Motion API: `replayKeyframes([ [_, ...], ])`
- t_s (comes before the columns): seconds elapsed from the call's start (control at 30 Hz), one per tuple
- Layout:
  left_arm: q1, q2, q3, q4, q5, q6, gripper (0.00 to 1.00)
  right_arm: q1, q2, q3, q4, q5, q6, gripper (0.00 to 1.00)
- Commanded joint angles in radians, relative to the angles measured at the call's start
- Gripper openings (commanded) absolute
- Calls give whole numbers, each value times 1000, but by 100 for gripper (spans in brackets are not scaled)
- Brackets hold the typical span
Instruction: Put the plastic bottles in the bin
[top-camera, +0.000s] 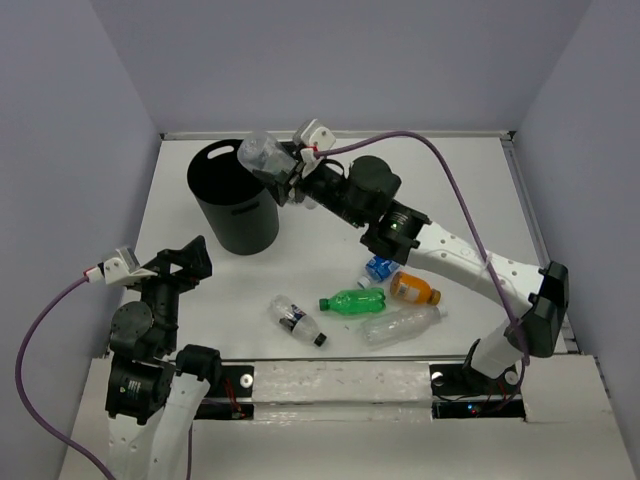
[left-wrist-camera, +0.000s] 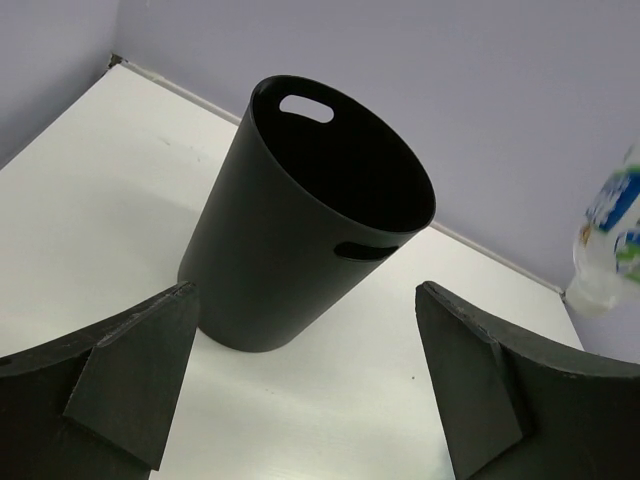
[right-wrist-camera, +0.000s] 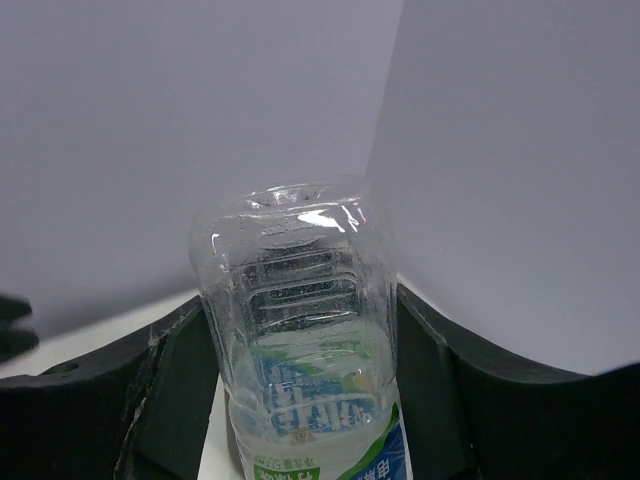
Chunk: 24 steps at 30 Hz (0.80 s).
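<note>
The right gripper carries the clear bottle left in the top view and outward over the bin's opening (top-camera: 227, 173) next, as the bottle still hangs by the bin's rim.
The bin (top-camera: 240, 225) is a tall black round wastebasket standing at the back left; the left wrist view shows it whole (left-wrist-camera: 290, 240). My right gripper (top-camera: 276, 166) is shut on a clear bottle with a blue and green label (top-camera: 260, 154), held at the bin's right rim. In the right wrist view that bottle (right-wrist-camera: 300, 300) fills the gap of the right gripper (right-wrist-camera: 298, 330), both pads against it. My left gripper (top-camera: 190, 262) stands open and empty, facing the bin (left-wrist-camera: 305, 385). The held bottle (left-wrist-camera: 610, 235) shows at that view's right edge.
Several bottles lie near the front middle of the table: a green one (top-camera: 353, 300), an orange one (top-camera: 414, 289), a blue-labelled one (top-camera: 379, 268), a clear black-capped one (top-camera: 298, 320) and a clear one (top-camera: 402, 324). Walls close the table at the back and sides.
</note>
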Motion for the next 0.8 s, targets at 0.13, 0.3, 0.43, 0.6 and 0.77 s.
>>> replayKeyframes([
  [0.13,-13,12,-1,49,2,-6,99,-4,277,309,458,16,116,47],
  [0.3,-31,14,-1,48,2,-6,99,-32,461,507,475,-22,213,48],
  [0.43,-36,-2,2,40,-15,-8,99,-43,571,570,443,-13,251,49],
  [0.6,-42,-8,5,39,-15,-6,99,-64,644,677,348,24,277,92],
  [0.77,-42,-2,7,39,-17,-4,99,-73,596,656,266,-3,268,98],
])
